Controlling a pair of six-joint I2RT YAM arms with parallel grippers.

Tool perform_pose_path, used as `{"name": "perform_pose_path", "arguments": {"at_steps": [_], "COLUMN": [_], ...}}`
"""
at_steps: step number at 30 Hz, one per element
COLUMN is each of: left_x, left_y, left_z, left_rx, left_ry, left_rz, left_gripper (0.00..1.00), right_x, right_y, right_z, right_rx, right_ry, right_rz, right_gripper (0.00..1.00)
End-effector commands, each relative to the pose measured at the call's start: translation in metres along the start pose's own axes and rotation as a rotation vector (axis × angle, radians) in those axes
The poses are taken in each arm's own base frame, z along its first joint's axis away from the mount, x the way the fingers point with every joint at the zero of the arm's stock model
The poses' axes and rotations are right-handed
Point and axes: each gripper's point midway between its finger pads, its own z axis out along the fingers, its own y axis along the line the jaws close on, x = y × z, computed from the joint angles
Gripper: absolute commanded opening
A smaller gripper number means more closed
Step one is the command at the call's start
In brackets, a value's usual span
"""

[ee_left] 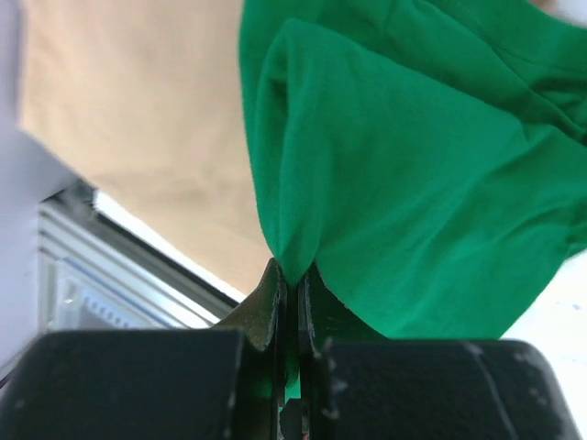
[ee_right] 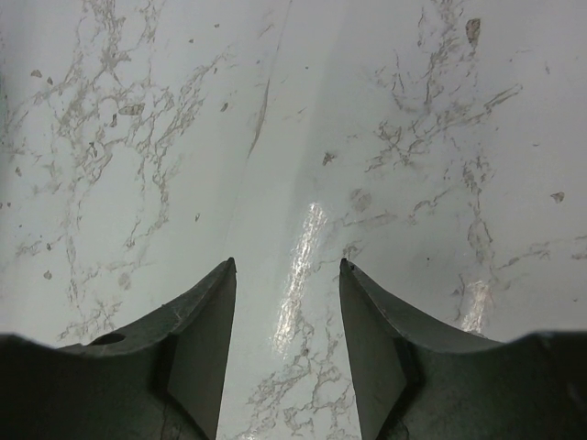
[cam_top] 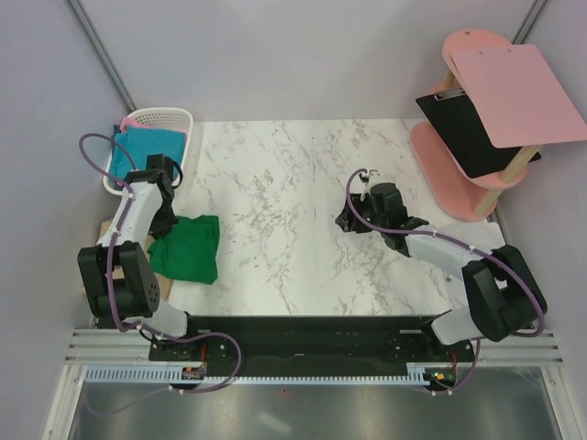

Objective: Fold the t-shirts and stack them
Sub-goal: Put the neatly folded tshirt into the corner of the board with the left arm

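Observation:
Green cloth spills onto the marble table, so I'll next drag the green t-shirt's fold left in the top view with my left gripper, farther over the tan t-shirt (ee_left: 138, 128), and release it.
The bright green t-shirt (cam_top: 188, 247) lies folded at the left edge of the marble table, partly over a tan t-shirt (ee_left: 138, 128) under it. My left gripper (cam_top: 165, 223) is shut on a fold of the green t-shirt (ee_left: 404, 183), which bunches up from between the fingertips (ee_left: 271, 284). A teal-blue t-shirt (cam_top: 151, 147) and a pink one (cam_top: 123, 125) lie in the white basket (cam_top: 174, 117) at the back left. My right gripper (cam_top: 347, 220) is open and empty, low over bare marble near the table's middle right; it also shows in the right wrist view (ee_right: 286, 264).
A pink three-tier stand (cam_top: 468, 174) with a black clipboard (cam_top: 468, 137) and a pink board (cam_top: 518, 92) stands at the back right. The table's metal front rail (ee_left: 110, 275) shows beside the tan cloth.

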Motion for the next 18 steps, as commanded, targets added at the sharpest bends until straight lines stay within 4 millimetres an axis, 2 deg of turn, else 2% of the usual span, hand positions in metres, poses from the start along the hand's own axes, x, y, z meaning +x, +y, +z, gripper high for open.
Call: {"name": "perform_pose_path", "arguments": {"at_steps": [1,5,11,14,18], "left_x": [-0.02,-0.028,-0.047,-0.052,-0.053], "left_y": [0.049,0.087,0.135,0.147,0.15], "left_z": [-0.002,0.003,-0.007,-0.008,0.003], "left_rx": [-0.222,-0.328,-0.441,-0.464,-0.47], "left_ry": [-0.066,-0.073,-0.174,-0.198,-0.198], "left_rz": [-0.075,-0.181,-0.352,-0.409,-0.428], "left_gripper": [0.02,0.02,0.02,0.02,0.02], "right_x": [-0.007,0.001,0.015,0.02,0.022], "right_y": [0.012,0.014,0.014,0.018,0.019], "right_z": [0.004,0.005,0.011,0.015,0.017], "right_rx": [-0.061,-0.079,-0.103,-0.128,-0.137], "right_ry": [-0.011,0.009,0.051,0.071,0.076], "right_rz": [0.016,0.025,0.044,0.054,0.055], "right_gripper": [0.56,0.57,0.57,0.57,0.58]}}
